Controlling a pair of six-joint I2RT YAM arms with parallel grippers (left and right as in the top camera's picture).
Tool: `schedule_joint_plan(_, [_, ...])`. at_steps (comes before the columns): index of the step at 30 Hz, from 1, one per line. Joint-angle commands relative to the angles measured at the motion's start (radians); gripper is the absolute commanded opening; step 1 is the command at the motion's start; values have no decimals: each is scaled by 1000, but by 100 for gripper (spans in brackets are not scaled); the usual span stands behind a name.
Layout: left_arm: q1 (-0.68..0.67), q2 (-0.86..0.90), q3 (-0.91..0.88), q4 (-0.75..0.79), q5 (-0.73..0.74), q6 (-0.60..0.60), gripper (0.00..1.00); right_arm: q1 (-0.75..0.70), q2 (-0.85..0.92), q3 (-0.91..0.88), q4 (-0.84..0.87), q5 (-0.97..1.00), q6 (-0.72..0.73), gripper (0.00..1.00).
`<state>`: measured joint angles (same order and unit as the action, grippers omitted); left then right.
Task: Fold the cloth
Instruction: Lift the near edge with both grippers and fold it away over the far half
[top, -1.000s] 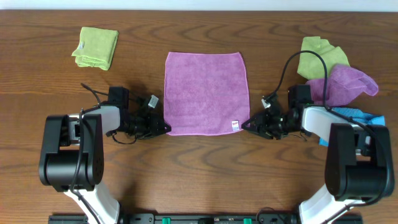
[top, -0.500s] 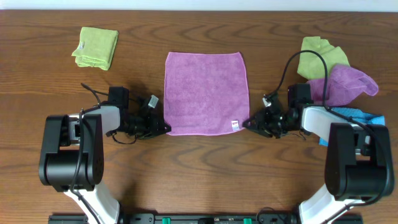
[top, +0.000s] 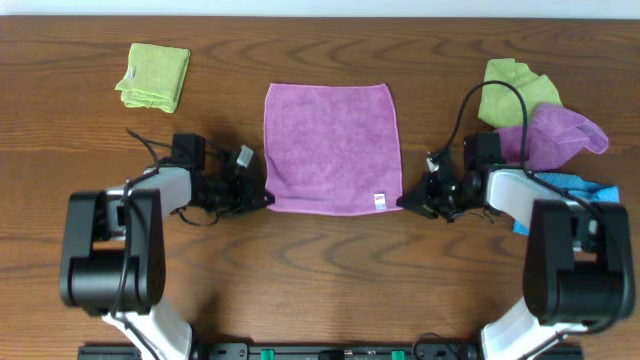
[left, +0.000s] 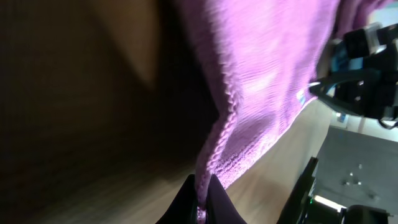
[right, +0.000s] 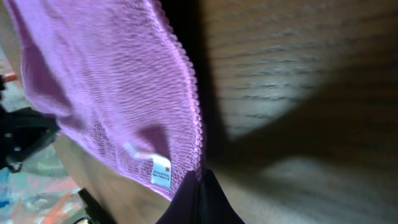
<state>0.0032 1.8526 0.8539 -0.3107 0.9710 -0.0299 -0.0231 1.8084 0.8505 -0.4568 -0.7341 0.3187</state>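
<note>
The pinkish-purple cloth still lies unfolded. Its hem needs to be lifted outward by my right gripper, lowered by the pinkish-purple cloth's far corner (top: 386, 90) on the side of the crumpled lime-green cloth, and released.
The cloth (top: 330, 145) is a pinkish-purple square towel spread flat in the middle of the table, its white tag (top: 379, 200) near the front right corner. My left gripper (top: 266, 199) is shut on the cloth's front left corner; in the left wrist view the fingers (left: 202, 200) pinch the hem and the cloth (left: 267, 81) rises from them. My right gripper (top: 402, 201) is shut on the front right corner; in the right wrist view the fingers (right: 200, 186) pinch the hem of the cloth (right: 106, 81) beside the tag (right: 161, 172). Both front corners are lifted slightly.
A folded lime-green cloth (top: 154, 75) lies at the back left. At the right lie a crumpled lime-green cloth (top: 515, 90), a violet purple cloth (top: 555, 135) and a blue cloth (top: 590, 190) behind my right arm.
Both grippers have moved slightly away from me with the front corners, and the cloth's front edge has drawn back a little.
</note>
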Motion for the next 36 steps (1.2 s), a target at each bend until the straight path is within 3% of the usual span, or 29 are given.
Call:
schedule_joint_plan(1, [-6, -112, 53, 1, -30, -29, 6, 15, -113, 35, 5, 1, 10, 2])
schedule_joint_plan(7, [-77, -206, 107, 1, -238, -31, 6, 122, -248, 39, 75, 127, 55, 2])
schedule_joint_plan(13, [-190, -206, 119, -30, -325, -31, 5, 224, -259, 43, 75, 245, 55, 1])
schedule_joint_plan(18, [-207, -206, 119, -10, -362, -141, 6, 233, -259, 53, 76, 297, 55, 2])
schedule_joint_plan(22, [-203, -206, 119, 16, -362, -152, 6, 233, -259, 73, 76, 321, 55, 1])
schedule_joint_plan(26, [-203, -206, 119, 91, -484, -293, 6, 233, -259, 101, 108, 398, 55, 1])
schedule_joint_plan(36, [-192, -141, 119, 345, -612, -251, 6, 229, -180, 118, 293, 506, 60, 2])
